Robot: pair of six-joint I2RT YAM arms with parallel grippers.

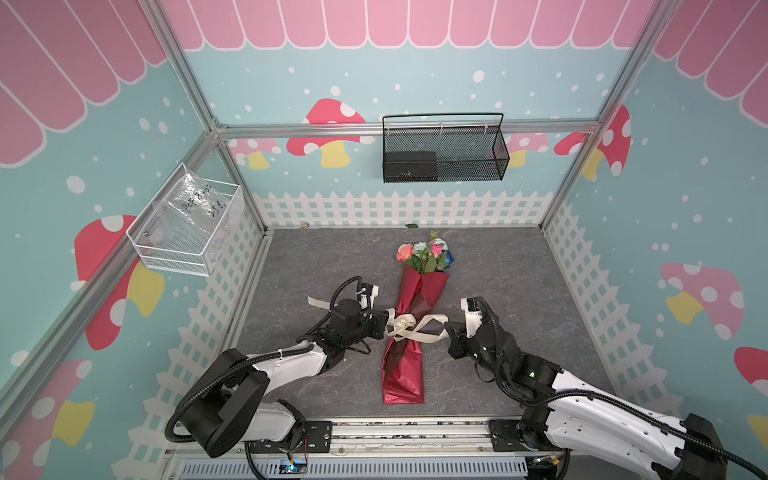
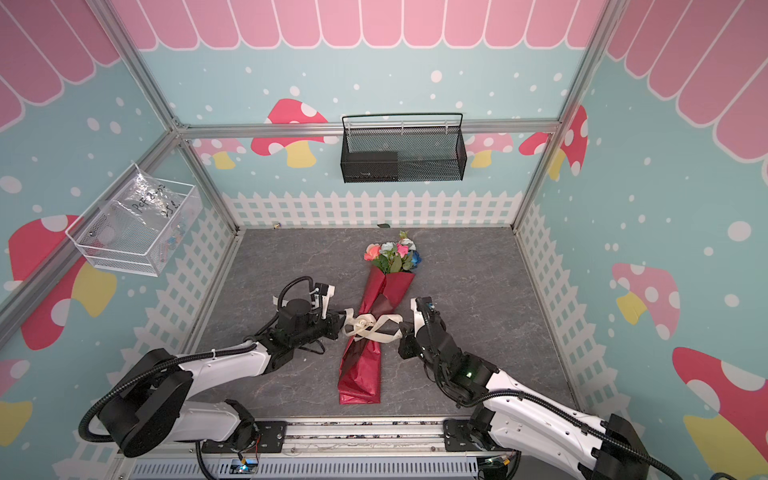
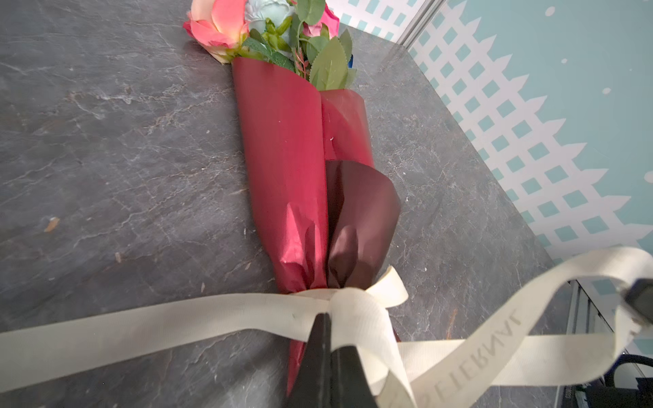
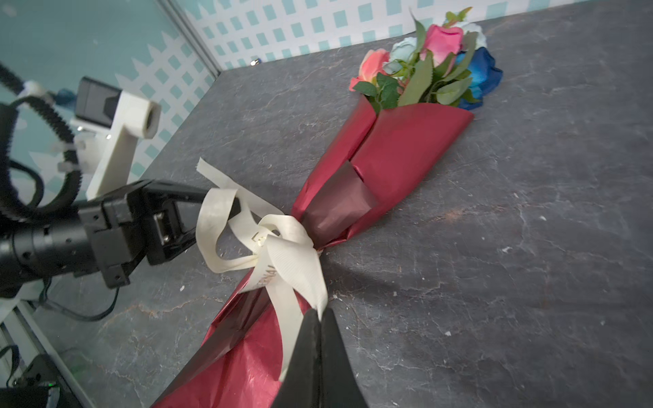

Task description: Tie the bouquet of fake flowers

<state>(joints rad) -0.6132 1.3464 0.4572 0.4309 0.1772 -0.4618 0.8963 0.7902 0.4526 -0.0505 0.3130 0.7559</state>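
Observation:
My left gripper pulls back and away from the bouquet next, over the bare tabletop, and releases its loop, since the loops sit loose round the knot.
The bouquet of fake flowers (image 1: 405, 365) (image 2: 360, 374) lies on the grey tabletop in shiny red paper, blooms (image 1: 428, 251) toward the back wall. A cream lettered ribbon (image 1: 401, 322) (image 2: 365, 322) is knotted round its middle, with loops to both sides. My left gripper (image 1: 386, 322) (image 3: 327, 316) is just left of the knot, shut on a ribbon loop. My right gripper (image 1: 448, 328) (image 4: 321, 311) is just right of the bouquet, shut on the other ribbon loop (image 4: 300, 275). Both wrist views show the wrap (image 3: 282, 159) (image 4: 406, 152) pinched in at the knot.
One ribbon tail (image 1: 318, 302) trails left behind the left arm. A black mesh basket (image 1: 444, 149) hangs on the back wall. On the left wall hangs a white wire basket (image 1: 187, 224) with a plastic bag. A small leaf (image 1: 411, 225) lies by the back wall.

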